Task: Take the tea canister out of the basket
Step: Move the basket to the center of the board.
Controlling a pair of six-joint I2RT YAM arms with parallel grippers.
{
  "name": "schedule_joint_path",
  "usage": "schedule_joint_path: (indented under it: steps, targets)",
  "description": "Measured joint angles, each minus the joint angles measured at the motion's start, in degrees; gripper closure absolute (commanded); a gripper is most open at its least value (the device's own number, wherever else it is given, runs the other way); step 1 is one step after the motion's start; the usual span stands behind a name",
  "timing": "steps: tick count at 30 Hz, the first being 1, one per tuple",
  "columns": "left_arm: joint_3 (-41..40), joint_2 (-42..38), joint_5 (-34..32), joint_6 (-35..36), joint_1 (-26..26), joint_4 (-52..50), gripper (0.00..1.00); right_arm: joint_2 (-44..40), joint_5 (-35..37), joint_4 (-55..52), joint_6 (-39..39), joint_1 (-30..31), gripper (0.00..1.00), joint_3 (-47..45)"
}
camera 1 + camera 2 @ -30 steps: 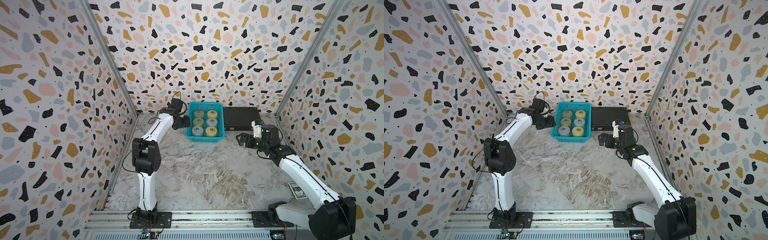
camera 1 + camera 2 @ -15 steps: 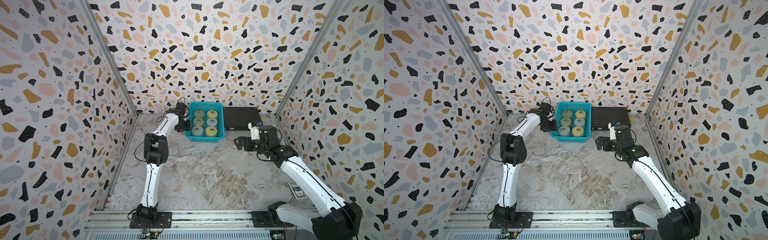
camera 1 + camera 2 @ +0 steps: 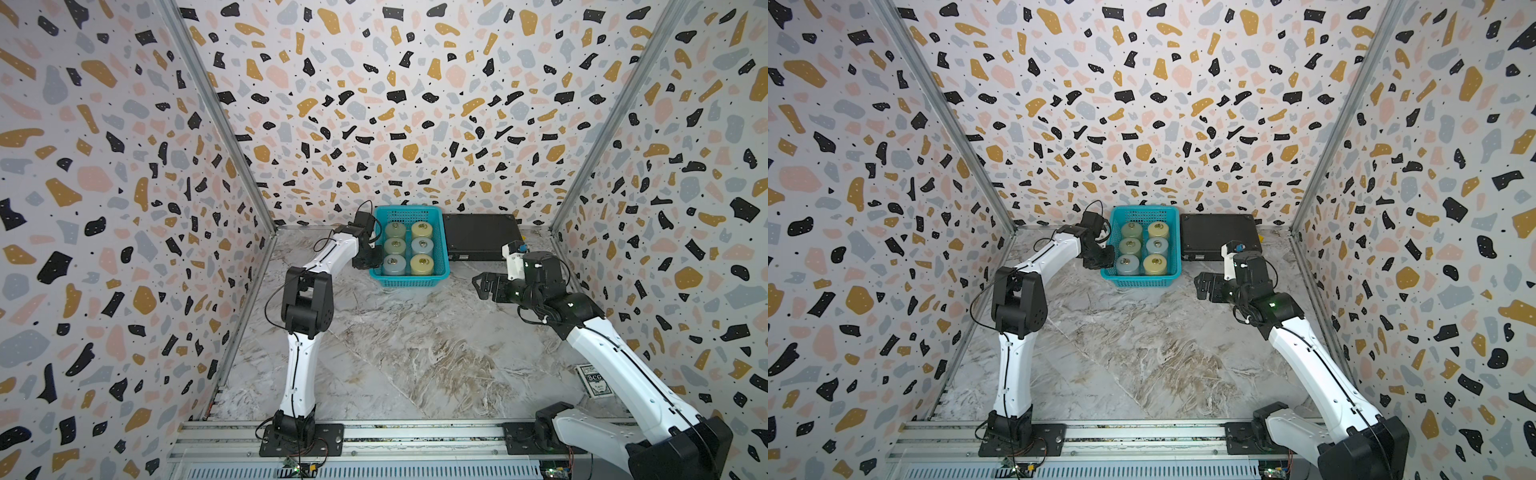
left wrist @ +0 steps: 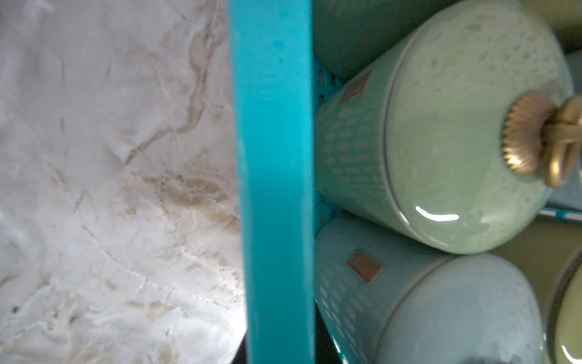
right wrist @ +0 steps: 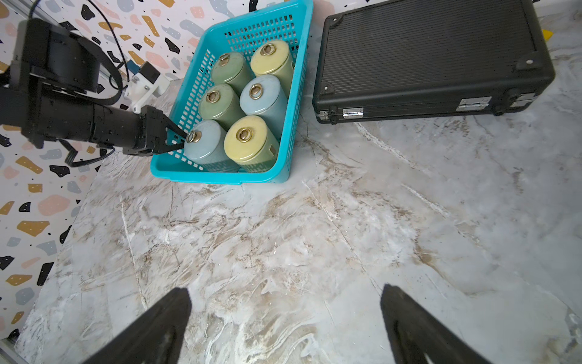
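My left gripper drags the basket (image 3: pixel 409 284) back onto the bare tabletop back from my gripper next, since the basket stands by the back wall. It then releases the basket's rim.
The teal-blue basket (image 3: pixel 409 284) (image 3: pixel 1142 281) (image 5: pixel 220 181) stands at the back of the table and holds several lidded tea canisters in two rows. Nearest are a blue-grey canister (image 3: pixel 394 264) (image 3: pixel 1128 264) (image 5: pixel 204 148) and a yellow one (image 3: pixel 422 263) (image 5: pixel 248 141). My left gripper (image 3: pixel 375 258) (image 3: pixel 1107 256) (image 5: pixel 179 139) is shut on the basket's left rim (image 4: pixel 277 189), one finger inside beside the blue-grey canister, one outside. My right gripper (image 3: pixel 482 286) (image 3: pixel 1202 284) (image 5: pixel 285 291) hangs open over bare table, right of the basket, holding nothing.
A flat black case (image 3: pixel 478 241) (image 3: pixel 1219 235) (image 5: pixel 431 56) lies right of the basket, close to it. A small card box (image 3: pixel 592 380) sits by the right wall. Patterned walls close in the left, back and right sides.
The left gripper came down at the basket's left side and closed on the rim. The right gripper stayed open and hardly moved.
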Motion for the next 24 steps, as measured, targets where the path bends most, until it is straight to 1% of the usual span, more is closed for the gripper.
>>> schedule_joint_path:
  steps: [9, 15, 19, 24]
  targets:
    - [-16.50, -11.21, -0.85, -2.84, -1.03, 4.07, 0.94, 0.00, -0.35, 1.20, 1.36, 0.02, 0.01, -1.92]
    - [-26.73, -19.08, -1.95, -5.44, -3.56, 5.38, 0.94, -0.02, -0.74, 1.66, 1.97, 0.02, 0.01, -2.36]
    - [-31.52, -22.71, -2.47, -7.06, -6.05, 6.01, 0.93, -0.13, -1.11, 1.66, 2.45, 0.13, 0.01, -3.06]
    - [-33.53, -23.91, -3.26, -8.46, -10.12, 5.97, 0.93, -1.14, -1.53, 1.62, 2.75, 0.22, 0.01, -3.98]
